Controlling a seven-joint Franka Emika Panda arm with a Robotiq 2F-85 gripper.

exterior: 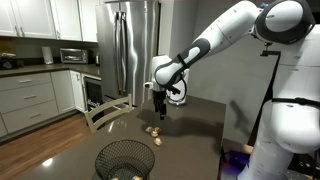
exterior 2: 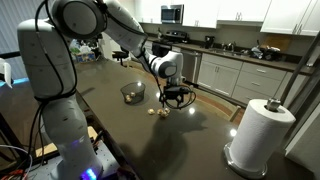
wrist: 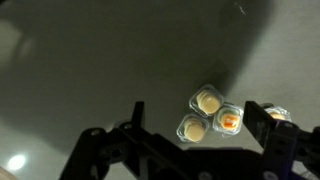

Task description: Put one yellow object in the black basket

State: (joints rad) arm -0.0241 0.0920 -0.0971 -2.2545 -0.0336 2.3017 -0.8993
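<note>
My gripper is open above the yellow cup (wrist: 208,101) that sits uppermost of the cluster in the wrist view, and this cup is still below its fingers, so I need to lower my gripper onto it next.
Several small clear cups with yellow contents (wrist: 193,126) lie in a cluster on the dark table, and they show in both exterior views (exterior: 153,129) (exterior 2: 155,112). One of them (wrist: 228,119) has an orange spot. My gripper (wrist: 200,120) hangs above the cluster, open and empty, with a finger on each side of it in the wrist view; it also shows in both exterior views (exterior: 160,102) (exterior 2: 176,98). The round black wire-mesh basket (exterior: 125,160) stands on the table near the front edge, and it also shows in an exterior view (exterior 2: 133,93) beside the cups.
A paper towel roll (exterior 2: 258,135) stands on the table's corner. A wooden chair (exterior: 108,112) is at the table's far side. A steel fridge (exterior: 133,45) and kitchen counters stand behind. The robot's white base (exterior 2: 91,167) is by the table edge.
</note>
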